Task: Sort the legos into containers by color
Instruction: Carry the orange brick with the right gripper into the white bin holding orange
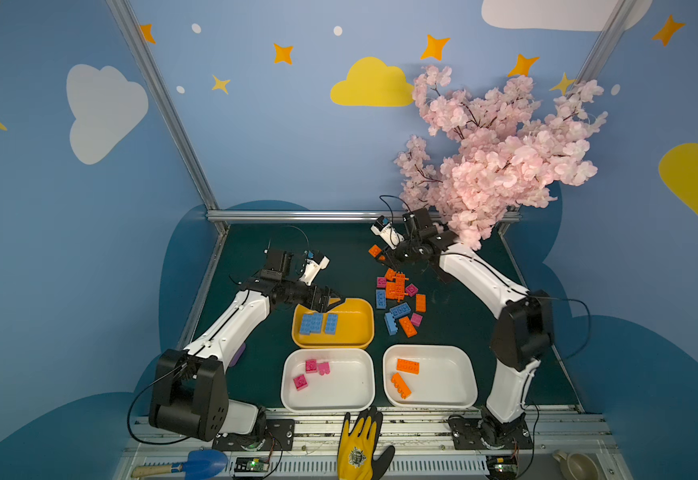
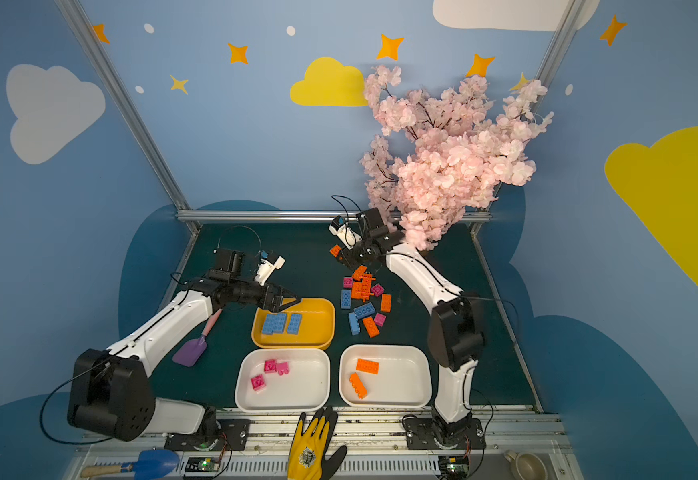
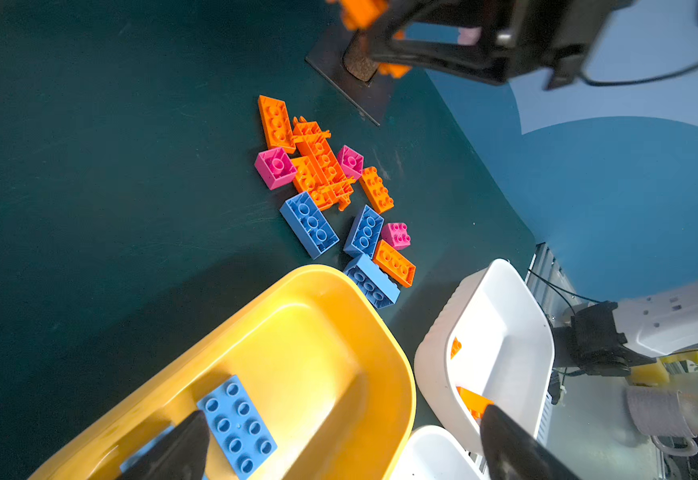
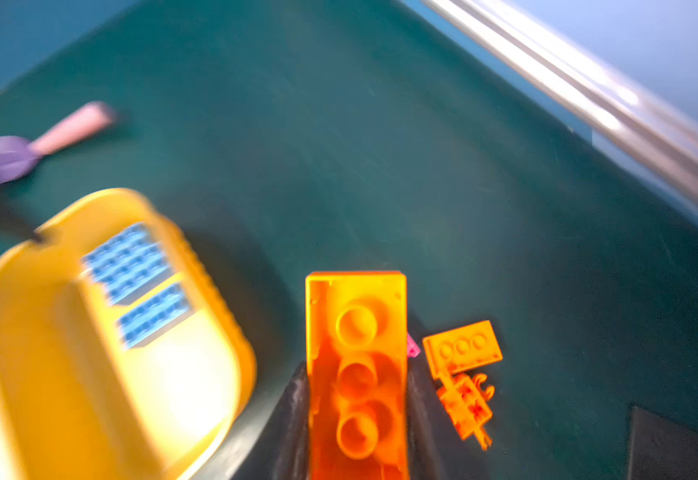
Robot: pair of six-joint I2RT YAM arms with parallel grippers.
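Note:
I will move my right gripper back toward the base next, and down beside the matching orange bricks in the white container, to release my orange brick.
Loose legos point(image 1: 397, 299) in orange, blue and pink lie piled mid-table, also in the left wrist view point(image 3: 330, 199). The yellow container point(image 1: 355, 324) holds blue bricks point(image 1: 318, 323). One white container point(image 1: 343, 386) holds pink bricks point(image 1: 311, 365), the other point(image 1: 443, 382) orange ones point(image 1: 407, 365). My left gripper point(image 1: 330, 303) hangs open over the yellow container's far left rim, nothing between its fingers point(image 3: 197, 432). My right gripper point(image 1: 382, 257) is raised beyond the pile, shut on an orange brick point(image 4: 355, 332), which shows in both top views point(image 2: 335, 250).
A pink blossom tree point(image 1: 497, 153) on a dark base plate point(image 3: 351, 79) stands at the back right, close behind the right arm. A purple scoop point(image 2: 191, 351) lies under the left arm. A yellow glove point(image 1: 360, 444) and blue trowel point(image 1: 204, 463) rest on the front rail.

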